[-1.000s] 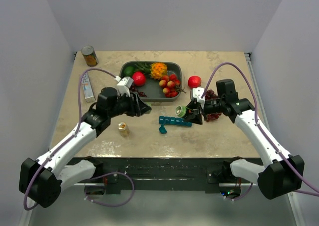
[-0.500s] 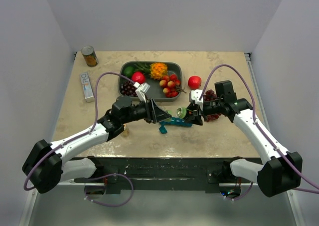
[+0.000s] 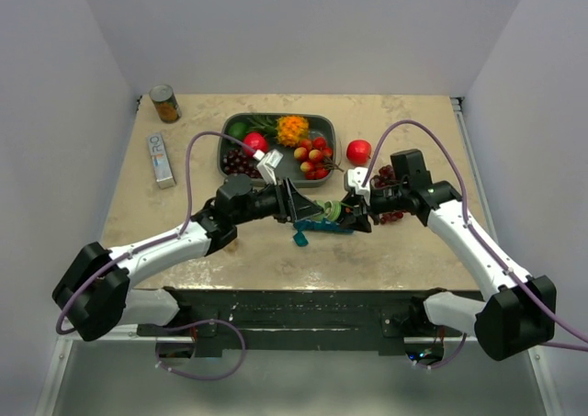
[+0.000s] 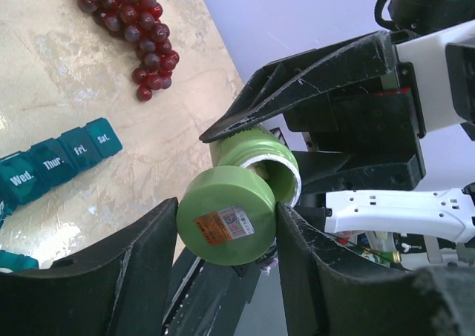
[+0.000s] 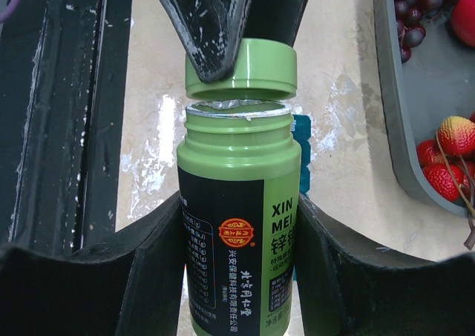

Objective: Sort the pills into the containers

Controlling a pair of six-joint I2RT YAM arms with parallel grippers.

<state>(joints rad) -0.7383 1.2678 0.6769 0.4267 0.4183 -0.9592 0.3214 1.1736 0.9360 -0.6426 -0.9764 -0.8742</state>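
Observation:
The cap and the bottle's open neck (image 3: 330,209) (image 4: 282,178) have a gap between them, so my left gripper will turn and shift to the right in the top view, set the cap on there and then release it.
My right gripper (image 5: 239,225) is shut on a green pill bottle (image 5: 239,202) with a black label, held above the table (image 3: 395,251). My left gripper (image 4: 226,219) is shut on the bottle's green cap (image 4: 226,213). The cap sits just off the open neck (image 5: 237,110) with a small gap. In the top view both grippers meet at the table's middle, left gripper (image 3: 310,212) against right gripper (image 3: 347,210). The teal containers (image 3: 323,225) lie as a strip right under them, with a separate teal piece (image 3: 299,240) beside it. The strip (image 4: 59,158) shows day labels. No pills show.
A grey fruit tray (image 3: 276,185) stands just behind the grippers. Dark grapes (image 3: 393,216) lie by the right arm, a red fruit (image 3: 358,150) behind them. A tin can (image 3: 165,104) and a white box (image 3: 162,159) are at the far left.
My left arm swung right from the table's left-centre to the bottle, already holding its cap. The cap now stands just off the neck. The right arm barely moved.

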